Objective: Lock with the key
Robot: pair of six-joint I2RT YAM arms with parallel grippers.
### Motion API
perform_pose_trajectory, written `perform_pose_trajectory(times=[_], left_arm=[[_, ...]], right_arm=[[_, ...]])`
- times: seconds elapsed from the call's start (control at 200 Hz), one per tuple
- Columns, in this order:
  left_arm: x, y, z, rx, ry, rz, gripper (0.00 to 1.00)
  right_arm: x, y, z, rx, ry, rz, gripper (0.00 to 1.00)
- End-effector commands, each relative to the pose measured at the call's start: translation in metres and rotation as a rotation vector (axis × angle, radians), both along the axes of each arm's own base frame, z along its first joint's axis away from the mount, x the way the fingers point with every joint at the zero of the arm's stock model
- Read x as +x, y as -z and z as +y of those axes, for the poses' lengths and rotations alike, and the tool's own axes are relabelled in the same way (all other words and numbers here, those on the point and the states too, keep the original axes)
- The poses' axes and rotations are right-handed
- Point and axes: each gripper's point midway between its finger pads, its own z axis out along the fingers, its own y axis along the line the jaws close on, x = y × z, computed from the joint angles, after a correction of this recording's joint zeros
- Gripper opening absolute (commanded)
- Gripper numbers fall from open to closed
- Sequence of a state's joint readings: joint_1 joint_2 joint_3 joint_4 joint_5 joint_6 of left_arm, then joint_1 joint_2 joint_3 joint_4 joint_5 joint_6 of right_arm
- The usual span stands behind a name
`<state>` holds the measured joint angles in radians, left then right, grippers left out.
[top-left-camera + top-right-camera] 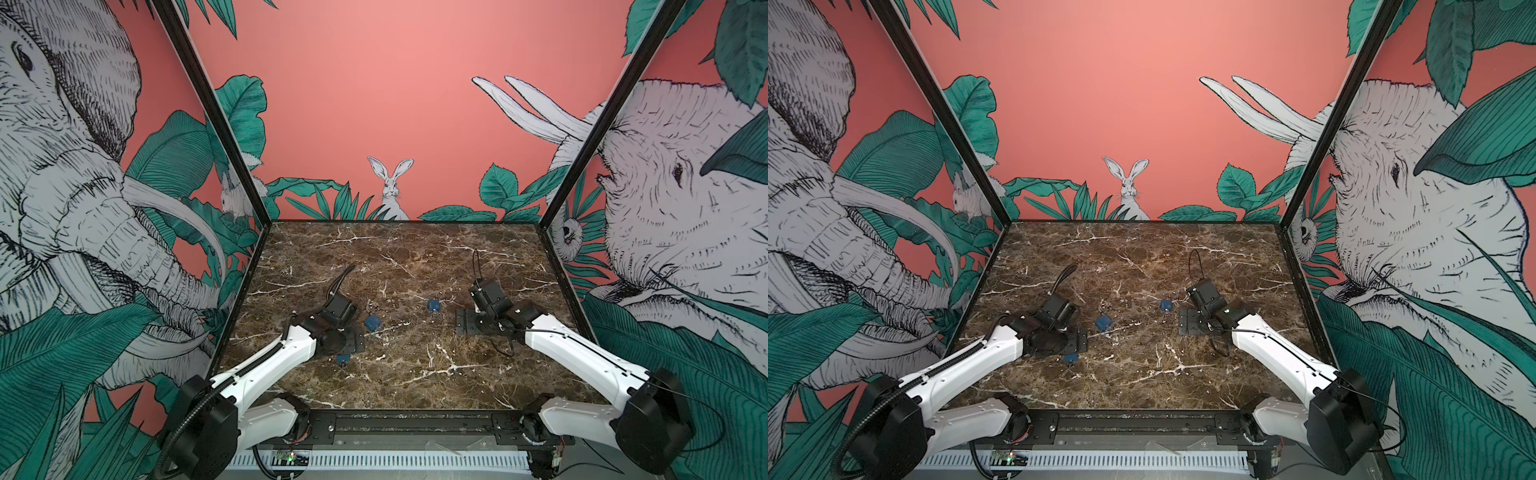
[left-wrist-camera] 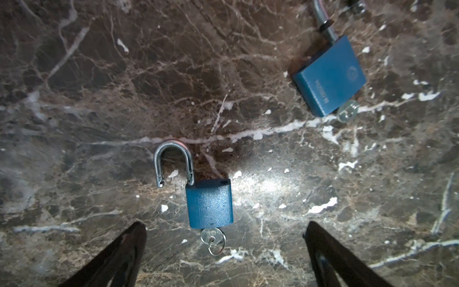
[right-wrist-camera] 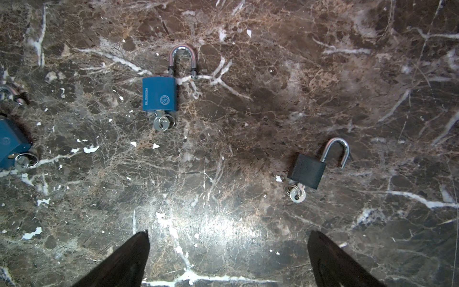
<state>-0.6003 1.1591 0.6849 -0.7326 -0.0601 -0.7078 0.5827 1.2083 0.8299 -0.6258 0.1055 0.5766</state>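
Observation:
The small blue padlock's shackle is still open, so my left gripper needs to go down next until its open fingers are on both sides of the small blue padlock's body, and then close on its sides.
Several padlocks lie on the marble table, each with an open shackle and a key in its base. A small blue padlock with its key lies just ahead of my left gripper, which is open and empty above the table. A larger blue padlock lies further off. In the right wrist view a blue padlock and a black padlock lie ahead of my right gripper, also open and empty. Both top views show three blue padlocks; the black one is hidden there.
Printed walls with black frame posts close in the table on three sides.

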Motion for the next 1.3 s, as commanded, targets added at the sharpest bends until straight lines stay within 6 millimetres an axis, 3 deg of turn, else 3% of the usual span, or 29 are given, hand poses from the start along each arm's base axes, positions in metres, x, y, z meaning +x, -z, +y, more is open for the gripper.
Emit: perform_pose_trajectory(times=[0.0,0.6,1.015,1.29], left_arm=[[0.0,0.006,0.006,0.024,-0.066,-0.005,0.99],[0.012,0.029,-0.004,0.007,-0.102,-0.009,0.83],[0.01,0.042,0.005,0.074,-0.107,0.016,0.76],[0.006,0.05,0.005,0.064,-0.107,0.034,0.6]], right_arm=[[-0.007,0.003,-0.006,-0.021,0.017,0.005,0.99],[-0.015,0.007,-0.009,-0.01,0.023,0.015,0.99],[-0.02,0.004,-0.029,-0.095,0.079,0.02,0.99],[-0.022,0.003,-0.039,-0.139,0.097,0.023,0.99]])
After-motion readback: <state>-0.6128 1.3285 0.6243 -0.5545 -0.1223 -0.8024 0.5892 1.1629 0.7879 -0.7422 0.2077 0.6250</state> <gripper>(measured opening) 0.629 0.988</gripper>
